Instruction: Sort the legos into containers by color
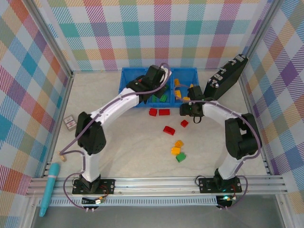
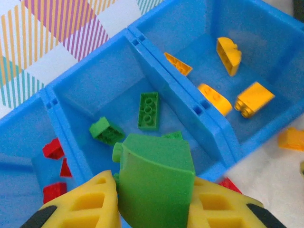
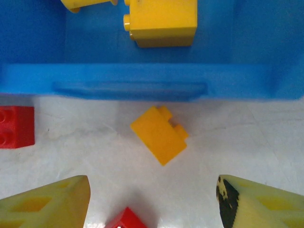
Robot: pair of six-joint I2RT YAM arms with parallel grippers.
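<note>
My left gripper moves outward and down over the far part of the tray's middle section next, then releases the green wedge-shaped lego [image 2: 154,171], since green legos lie there.
My left gripper [image 2: 154,192] is shut on a green wedge-shaped lego [image 2: 154,171], held above the middle compartment [image 2: 95,90] of the blue tray [image 1: 127,76]. That compartment holds green legos [image 2: 148,110]. The left one holds red legos [image 2: 53,148] and the right one yellow legos [image 2: 228,54]. My right gripper [image 3: 152,192] is open low over the table, just in front of the tray's near wall [image 3: 142,80]. A yellow lego [image 3: 158,134] lies ahead of its jaws, untouched, and a red lego [image 3: 126,219] shows between the fingers at the bottom edge.
Loose red legos [image 1: 164,112] lie in front of the tray, with two yellow legos [image 1: 175,150] and a green one [image 1: 180,157] nearer the arms. A black case [image 1: 228,76] leans at the back right. A grey card [image 1: 70,122] sits far left.
</note>
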